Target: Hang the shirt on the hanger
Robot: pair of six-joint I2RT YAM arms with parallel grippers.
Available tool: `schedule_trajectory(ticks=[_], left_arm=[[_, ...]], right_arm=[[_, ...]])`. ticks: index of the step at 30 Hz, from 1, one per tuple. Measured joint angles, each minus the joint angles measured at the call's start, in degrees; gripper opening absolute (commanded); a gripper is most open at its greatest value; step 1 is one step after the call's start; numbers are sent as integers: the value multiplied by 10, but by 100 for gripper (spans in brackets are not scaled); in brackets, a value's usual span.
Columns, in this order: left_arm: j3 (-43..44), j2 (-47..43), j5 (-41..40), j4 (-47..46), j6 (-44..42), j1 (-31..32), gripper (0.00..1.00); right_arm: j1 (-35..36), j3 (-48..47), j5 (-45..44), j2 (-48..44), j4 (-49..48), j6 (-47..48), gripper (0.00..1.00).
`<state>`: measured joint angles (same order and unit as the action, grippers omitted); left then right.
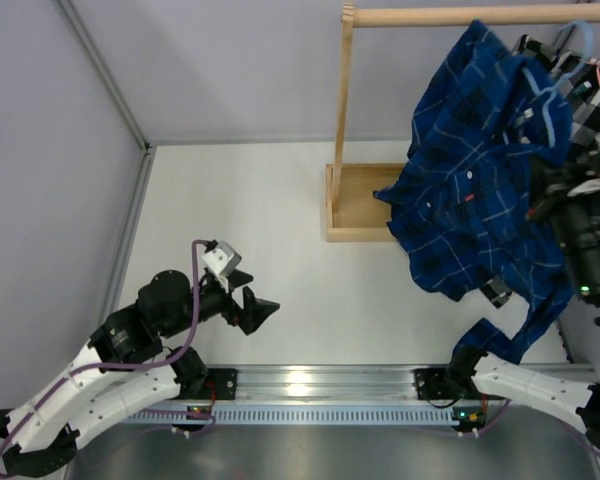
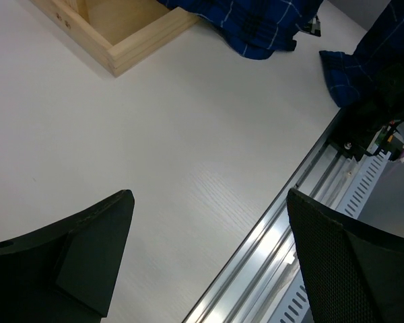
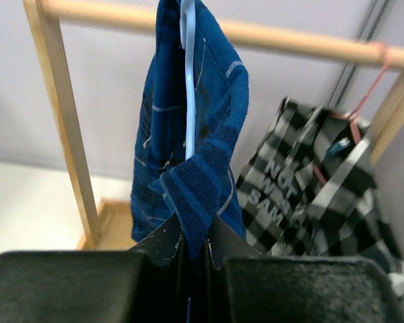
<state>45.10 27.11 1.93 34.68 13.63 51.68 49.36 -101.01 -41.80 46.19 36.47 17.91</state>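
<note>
The middle part of the top rod is bare. My right gripper should move outward next, lower the hanger's hook over the top rod's middle (image 1: 483, 16) (image 3: 256, 33) and let go of the shirt's fold.
The dark blue checked shirt (image 1: 480, 180) hangs at the right by the wooden rack, draped over the pale-blue hanger (image 1: 553, 105). Its hem and a sleeve trail onto the table. In the right wrist view, my right gripper (image 3: 194, 243) is shut on a fold of the shirt (image 3: 202, 182), with the hanger's thin bar (image 3: 188, 87) rising out of the fold. In the top view the shirt hides this gripper's fingers. My left gripper (image 1: 264, 311) is open and empty, low over the table near the front rail and far from the shirt. Its jaws stand wide apart in its wrist view (image 2: 209, 256).
The wooden rack has a top rod (image 1: 480, 15), an upright post (image 1: 345, 100) and a box base (image 1: 358, 208). A black-and-white checked lettered shirt (image 3: 316, 195) hangs on a red hanger (image 3: 372, 77) to the right. The metal rail (image 1: 320, 385) runs along the near edge.
</note>
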Motion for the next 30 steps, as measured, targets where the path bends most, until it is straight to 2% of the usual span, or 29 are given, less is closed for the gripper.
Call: schedule_trajectory(ticks=[6,11,16,19,23,30], left_arm=[[-4,0,19,0,0,0,98],[-4,-1,29,0,0,0,98],[-6,-14,32,-1,0,0,98],[-7,-26,8,0,1,-7,98],[-7,-43,-65,0,10,-52,98],[-7,-28,-121,0,15,-104,98]], right_arm=[[0,207,-10,-32,-32,-26,0],[0,273,-10,-35,-39,-56,0],[-30,250,-2,-12,-55,-69,0],[-106,211,46,28,-63,-91,0],[-208,156,114,89,-70,-124,0],[-303,50,228,206,-71,-152,0]])
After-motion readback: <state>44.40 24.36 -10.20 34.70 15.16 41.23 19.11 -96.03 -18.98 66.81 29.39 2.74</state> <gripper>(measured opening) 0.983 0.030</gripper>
